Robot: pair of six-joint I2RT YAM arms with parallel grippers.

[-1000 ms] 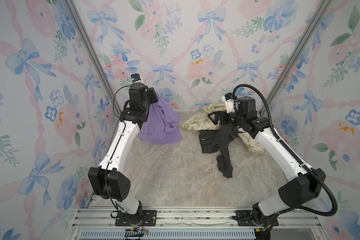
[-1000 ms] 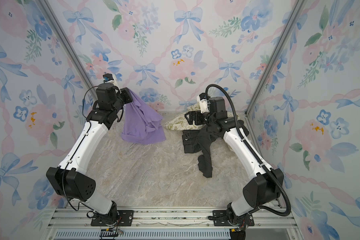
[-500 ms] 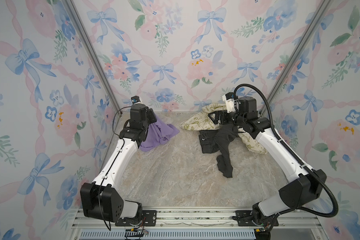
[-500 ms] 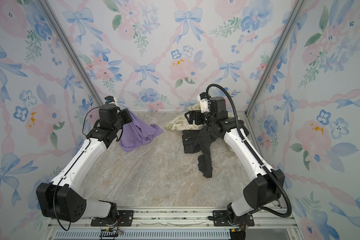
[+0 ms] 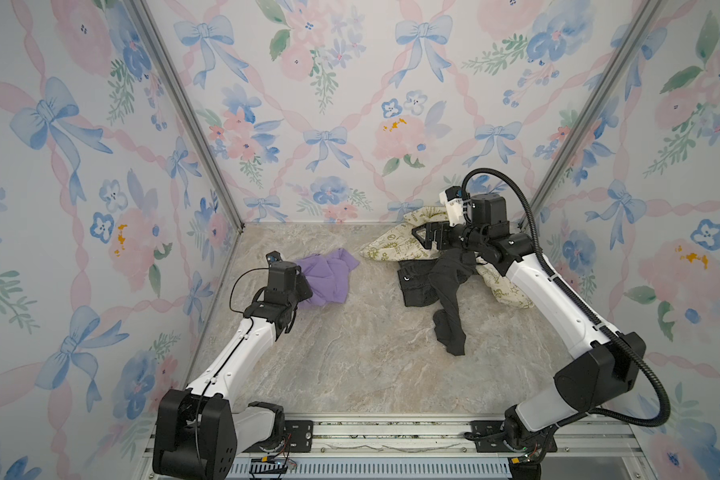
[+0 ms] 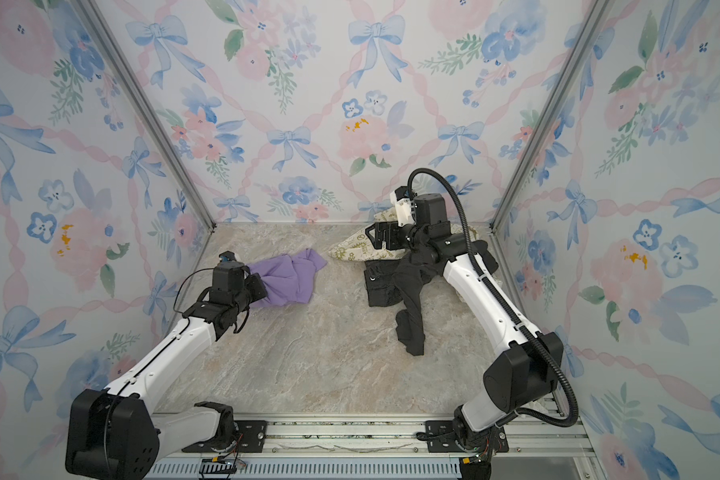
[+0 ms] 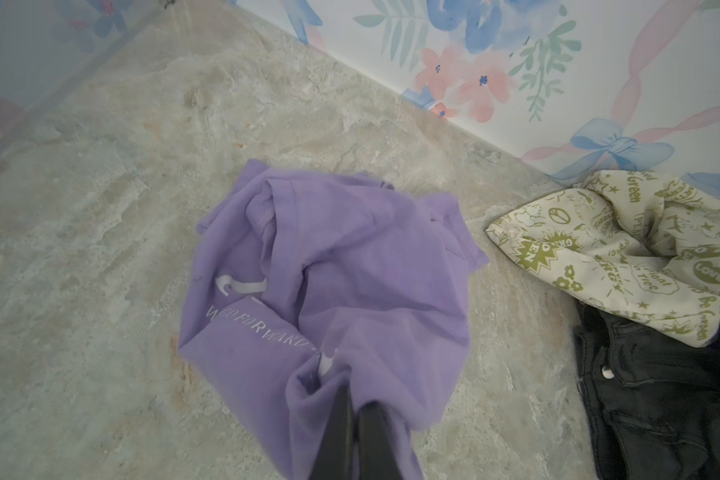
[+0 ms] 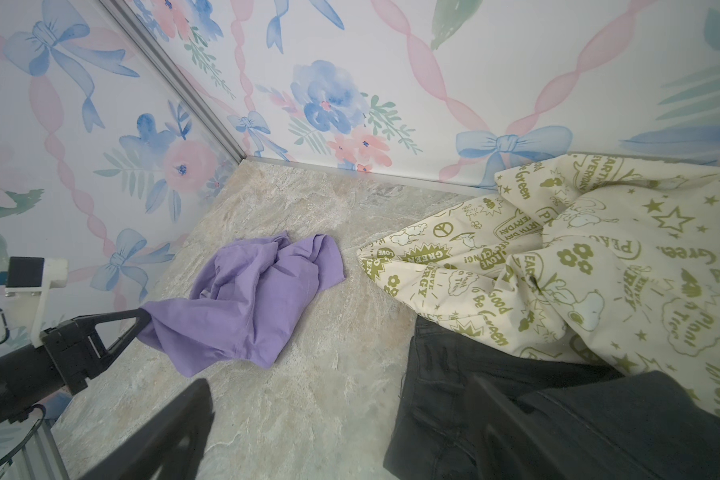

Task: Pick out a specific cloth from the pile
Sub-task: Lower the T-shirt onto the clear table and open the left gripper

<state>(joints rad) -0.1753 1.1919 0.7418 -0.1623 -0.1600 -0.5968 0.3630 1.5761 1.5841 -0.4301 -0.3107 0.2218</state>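
My left gripper is above and out from the open patch of bare marble floor, which lies toward my base. It will move back and down next and release the fold of the cloth there.
The lavender cloth (image 5: 329,274) (image 6: 292,278) lies crumpled on the marble floor at the left, apart from the pile. White lettering shows on the cloth (image 7: 350,270) in the left wrist view. My left gripper (image 5: 304,286) (image 7: 350,395) is low at the cloth's near edge, shut on a fold of it. The right wrist view also shows the left gripper (image 8: 142,320) pinching the cloth (image 8: 258,299). My right gripper (image 5: 422,237) (image 8: 333,411) hovers open over the pile, holding nothing. The pile is a cream green-printed cloth (image 5: 395,245) (image 8: 578,257) and black garments (image 5: 445,286) (image 8: 495,395).
The back wall (image 5: 329,178) runs close behind the cloth and the pile, and the left wall (image 5: 208,232) is close beside my left arm. A dark garment (image 6: 408,266) lies below my right wrist. Bare marble floor (image 5: 350,353) lies between the arms.
My left arm has come down from high near the back left corner, carrying the purple cloth. The cloth hung free before and now rests on the floor. The right arm has not moved.
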